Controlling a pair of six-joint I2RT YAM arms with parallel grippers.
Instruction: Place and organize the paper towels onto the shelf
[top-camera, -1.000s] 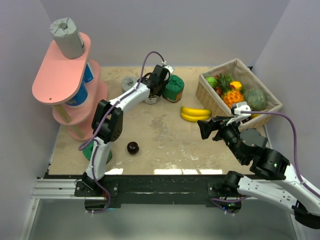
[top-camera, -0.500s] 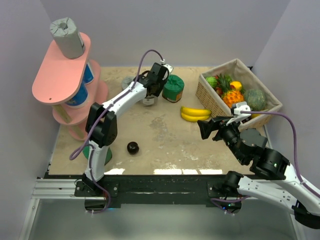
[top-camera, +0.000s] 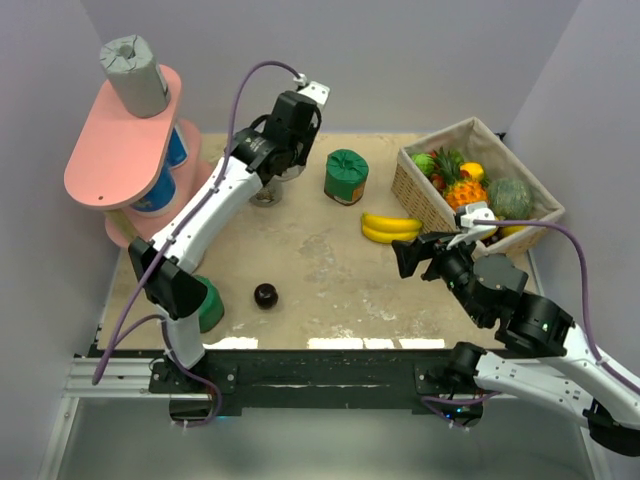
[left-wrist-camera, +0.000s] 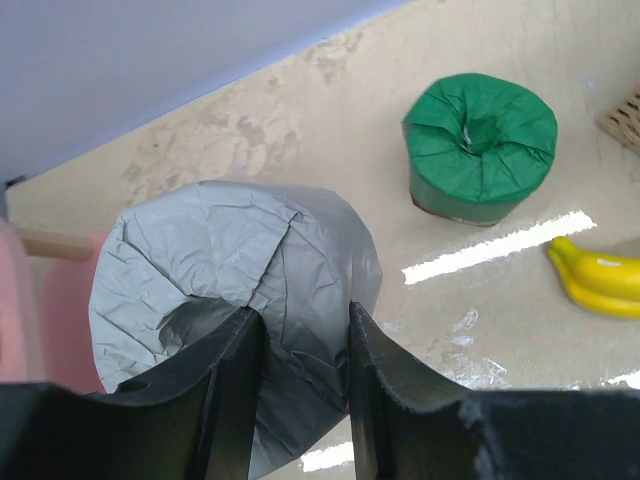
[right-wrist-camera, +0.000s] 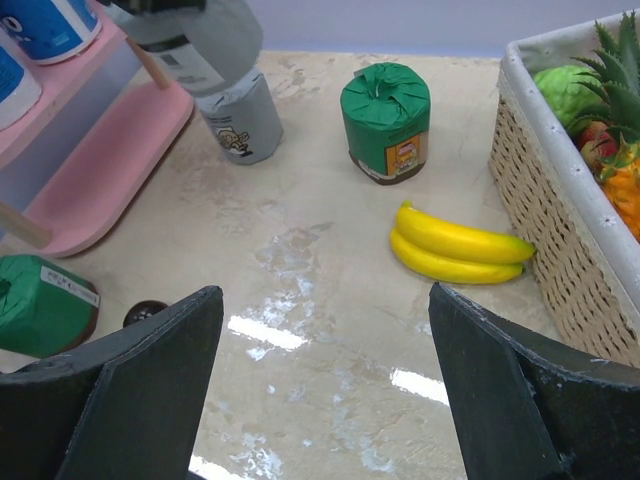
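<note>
Bare top board (top-camera: 118, 148) beside the shelf's grey roll lies to the left of my left gripper in the top view: I need to rise, cross over it and release.
My left gripper (left-wrist-camera: 300, 325) is shut on a grey paper towel roll (left-wrist-camera: 220, 250), pinching its crumpled wrap, and holds it in the air (right-wrist-camera: 200, 35) near the back of the table. A second grey roll (right-wrist-camera: 240, 118) stands on the table just below it. One green roll (top-camera: 346, 177) stands mid-back, another (top-camera: 207, 303) by the left arm's base. The pink shelf (top-camera: 115, 160) at the left carries a grey roll (top-camera: 135, 75) on its top board and white-and-blue rolls (top-camera: 160, 190) on the tier below. My right gripper (right-wrist-camera: 325, 292) hovers open and empty over the table.
A bunch of bananas (top-camera: 390, 228) lies right of centre. A wicker basket (top-camera: 470, 125) full of fruit stands at the back right. A small dark ball (top-camera: 265, 295) rests near the front left. Walls close in behind and on both sides.
My left arm has risen from the table and swung back and left, carrying the grey roll up with it, its jaws a little tighter. The right arm has barely moved.
</note>
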